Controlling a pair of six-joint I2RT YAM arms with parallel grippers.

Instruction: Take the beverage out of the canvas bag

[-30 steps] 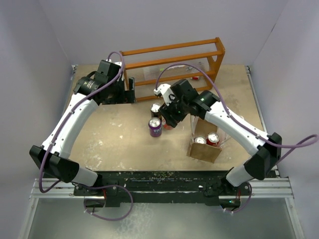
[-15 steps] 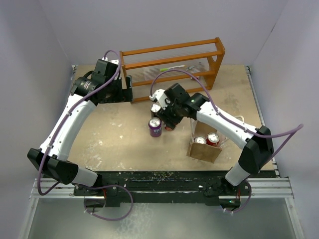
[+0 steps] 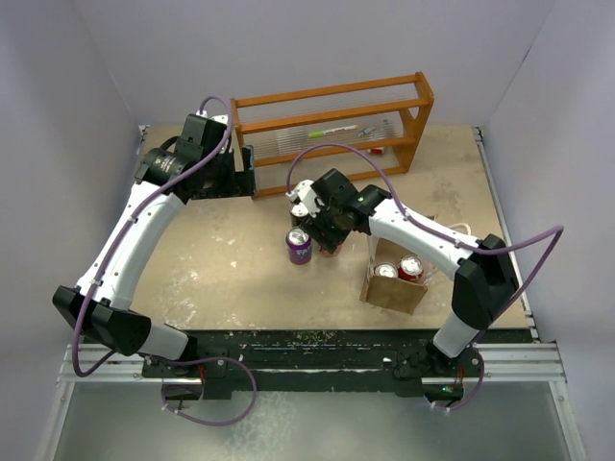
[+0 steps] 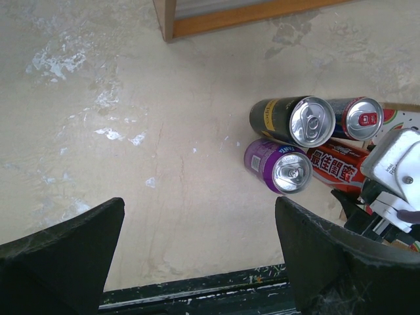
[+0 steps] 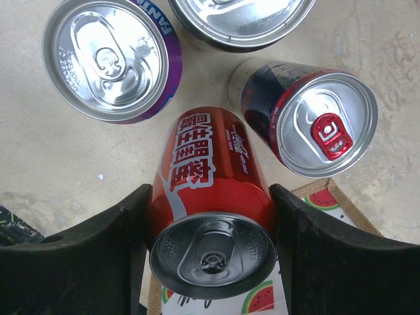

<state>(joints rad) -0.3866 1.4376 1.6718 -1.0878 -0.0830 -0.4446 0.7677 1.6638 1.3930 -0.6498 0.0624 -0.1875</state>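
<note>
The red cola can will go down onto the table between the purple can (image 3: 299,242) and the canvas bag (image 3: 394,290) with my right gripper, because that gap is free of cans.
The tan canvas bag (image 3: 394,290) stands at the right front with two silver-topped cans (image 3: 399,269) inside, one of them red. My right gripper (image 3: 328,229) is shut on a red cola can (image 5: 210,190), one finger on each side, and holds it upright left of the bag, among the standing cans. Close around it are a purple can (image 3: 299,242), a black can (image 4: 295,121) and a dark can with a red tab (image 5: 315,115). The bag's watermelon-printed edge (image 5: 323,197) shows just behind the held can. My left gripper (image 4: 197,262) is open and empty, high over the table near the rack's left end.
An orange wooden rack (image 3: 332,120) stands along the back, with a pen and a small red item in it. Grey walls close in the left, right and back. The table's dark front rail (image 4: 197,289) lies well in front of my left gripper.
My right gripper has moved down with the red can, settling beside the purple can. My left arm shifted slightly left early on, then stayed still.
</note>
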